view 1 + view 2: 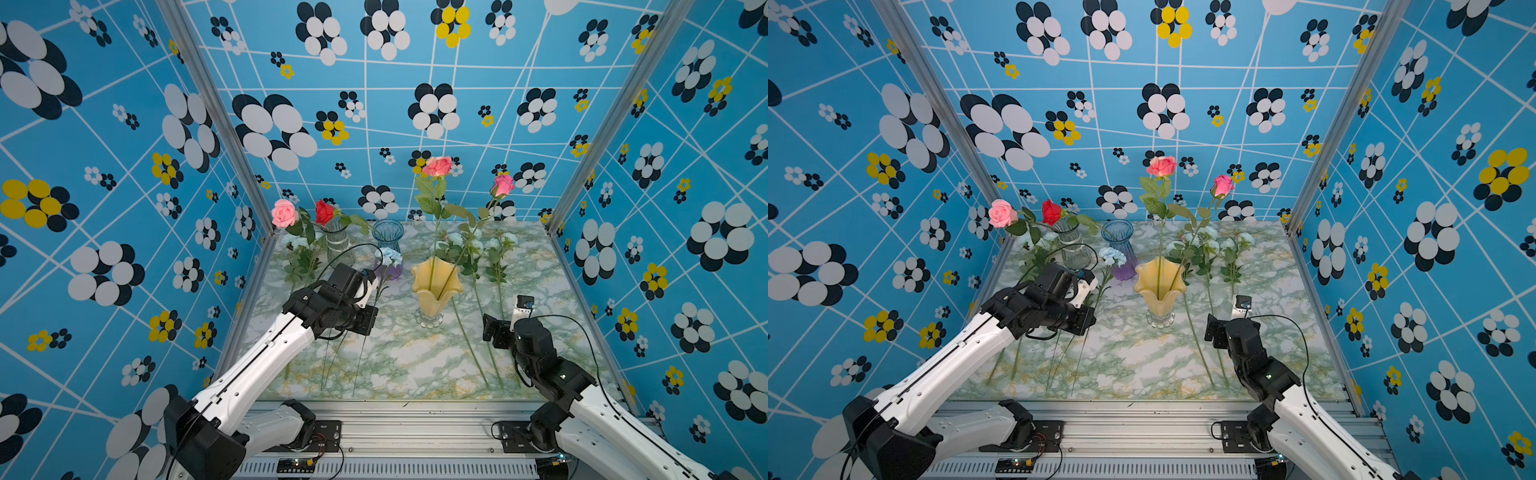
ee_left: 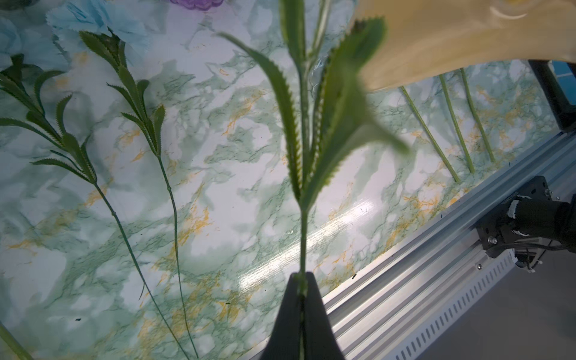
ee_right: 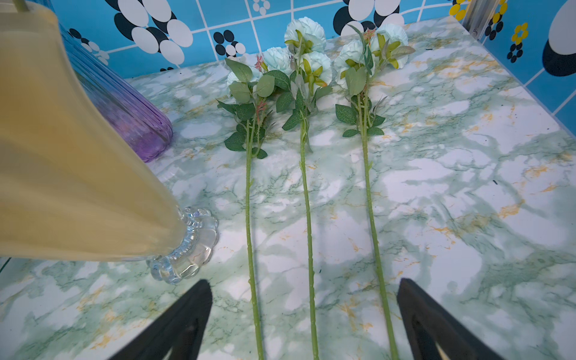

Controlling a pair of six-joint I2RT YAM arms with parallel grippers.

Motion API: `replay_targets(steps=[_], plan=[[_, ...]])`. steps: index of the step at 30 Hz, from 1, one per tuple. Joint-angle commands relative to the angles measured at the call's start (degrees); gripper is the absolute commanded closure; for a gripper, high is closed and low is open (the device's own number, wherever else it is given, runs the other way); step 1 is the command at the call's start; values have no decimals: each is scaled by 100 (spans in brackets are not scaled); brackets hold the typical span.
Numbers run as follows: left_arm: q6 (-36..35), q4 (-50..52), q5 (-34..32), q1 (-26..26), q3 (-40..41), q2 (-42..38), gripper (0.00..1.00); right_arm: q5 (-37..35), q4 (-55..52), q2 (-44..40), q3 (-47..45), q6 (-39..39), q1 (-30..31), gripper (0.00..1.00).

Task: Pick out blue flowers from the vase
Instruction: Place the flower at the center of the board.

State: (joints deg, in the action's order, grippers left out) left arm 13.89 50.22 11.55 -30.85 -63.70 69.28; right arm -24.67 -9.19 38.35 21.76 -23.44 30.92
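I will lower the thin green stem with my left gripper next, between the laid blue flowers and the yellow fluted vase, and let go of it there, because the marble there is bare.
My left gripper is shut on the thin green stem of a small pale blue flower, held clear of the table in front of the purple-based vase; in both top views the fingertips hide behind the wrist. The yellow fluted vase holds two pink roses. Three blue flowers lie side by side on the marble table right of that vase. My right gripper hangs open above the lower ends of their stems, with nothing between its fingers.
A clear glass vase at the back left holds a pink rose and a red rose. An empty blue-to-purple vase stands beside it. More blue flowers lie on the table's left side. Patterned walls enclose three sides.
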Motion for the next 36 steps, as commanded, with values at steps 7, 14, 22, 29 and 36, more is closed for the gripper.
replay_targets(steps=[7, 14, 22, 29, 36], plan=[[113, -588, 233, 194, 445, 825, 100, -223, 451, -38, -86, -142, -33, 4], [113, -912, 234, 450, 799, 1171, 100, -214, 471, 13, -78, -134, -33, 4], [-158, -810, -234, 475, 554, 2033, 100, -180, 497, 85, -56, -124, -33, 4], [-211, -858, -425, 614, 479, 2538, 100, -173, 506, 128, -49, -124, -33, 4], [-203, -1053, -355, 686, 387, 2685, 100, -163, 514, 159, -34, -109, -32, 4]])
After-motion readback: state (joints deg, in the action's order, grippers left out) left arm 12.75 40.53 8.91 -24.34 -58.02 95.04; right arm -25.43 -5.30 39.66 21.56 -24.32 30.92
